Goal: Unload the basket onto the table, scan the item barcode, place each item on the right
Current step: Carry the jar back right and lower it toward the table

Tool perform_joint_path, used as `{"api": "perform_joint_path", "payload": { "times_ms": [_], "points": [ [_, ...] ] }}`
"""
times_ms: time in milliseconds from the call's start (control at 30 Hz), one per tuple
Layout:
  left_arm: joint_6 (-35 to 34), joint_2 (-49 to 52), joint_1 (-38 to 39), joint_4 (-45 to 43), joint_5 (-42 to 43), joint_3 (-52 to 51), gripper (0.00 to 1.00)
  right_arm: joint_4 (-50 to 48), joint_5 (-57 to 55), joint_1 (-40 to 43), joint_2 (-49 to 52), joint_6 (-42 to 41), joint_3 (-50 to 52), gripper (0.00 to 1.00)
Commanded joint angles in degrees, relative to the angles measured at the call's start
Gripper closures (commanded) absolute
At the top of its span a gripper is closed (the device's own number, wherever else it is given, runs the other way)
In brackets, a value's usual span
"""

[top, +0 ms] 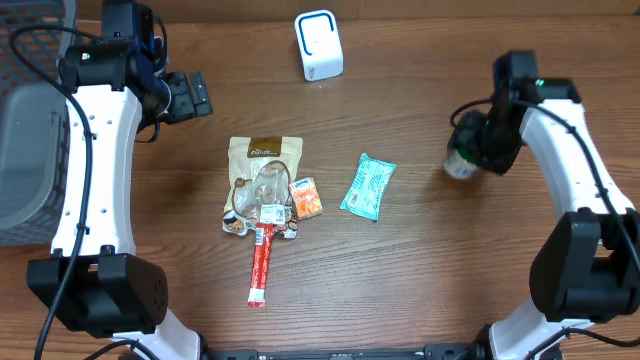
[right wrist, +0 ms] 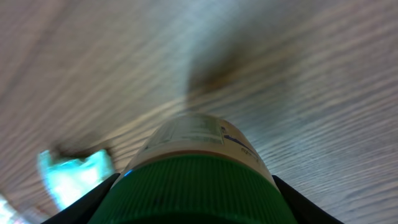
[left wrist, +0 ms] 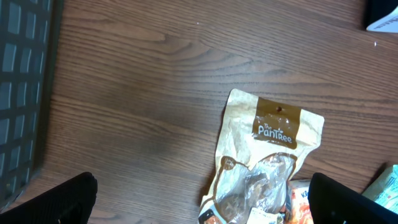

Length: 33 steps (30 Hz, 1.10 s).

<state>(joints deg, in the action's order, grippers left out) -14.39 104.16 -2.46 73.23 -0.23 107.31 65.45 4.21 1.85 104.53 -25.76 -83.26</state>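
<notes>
The bottle hangs above the table, so my right gripper will next lower it to stand on bare wood [top: 464, 192] beside the teal packet and release its green cap.
My right gripper [top: 476, 143] is shut on the green cap of a white-labelled bottle [top: 460, 163] at the right side of the table. In the right wrist view the green-capped bottle [right wrist: 193, 180] fills the space between both fingers [right wrist: 93, 202], with blurred wood beyond it. No barcode shows on it. The white scanner [top: 318, 45] stands at the back centre, well to the left of the bottle. At the back left, my left gripper [top: 190, 95] hangs open and empty. Seen from the left wrist, the left gripper [left wrist: 208, 200] hovers above bare table, to the back left of the Pantree bag [left wrist: 264, 165].
A Pantree snack bag [top: 264, 185], a red stick pack [top: 262, 265], a small orange packet [top: 306, 197] and a teal packet [top: 368, 186] lie mid-table. A grey mesh basket [top: 25, 120] sits at the left edge.
</notes>
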Motion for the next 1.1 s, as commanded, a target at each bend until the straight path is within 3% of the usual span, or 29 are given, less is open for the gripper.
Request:
{"api": "perform_joint_path", "payload": {
  "times_ms": [0, 567, 900, 1033, 1067],
  "points": [
    [0.48, -0.02, 0.24, 0.04, 0.04, 0.92, 0.0, -2.99, -5.14, 0.15, -0.85, -3.63, 4.79, 0.96],
    [0.48, -0.02, 0.24, 0.04, 0.04, 0.92, 0.0, -6.75, -7.87, 0.15, -0.85, 0.55, 7.34, 0.96],
    [0.48, -0.02, 0.24, 0.02, 0.04, 0.92, 0.0, -13.22, -8.22, 0.15, -0.85, 0.52, 13.94, 0.96],
    [0.48, -0.02, 0.24, 0.04, 0.04, 0.92, 0.0, -13.14, -8.22, 0.15, -0.85, 0.52, 13.94, 0.85],
    [0.48, -0.02, 0.24, 0.02, 0.04, 0.92, 0.0, -13.11, -8.22, 0.15, -0.85, 0.52, 13.94, 0.77]
  ]
}}
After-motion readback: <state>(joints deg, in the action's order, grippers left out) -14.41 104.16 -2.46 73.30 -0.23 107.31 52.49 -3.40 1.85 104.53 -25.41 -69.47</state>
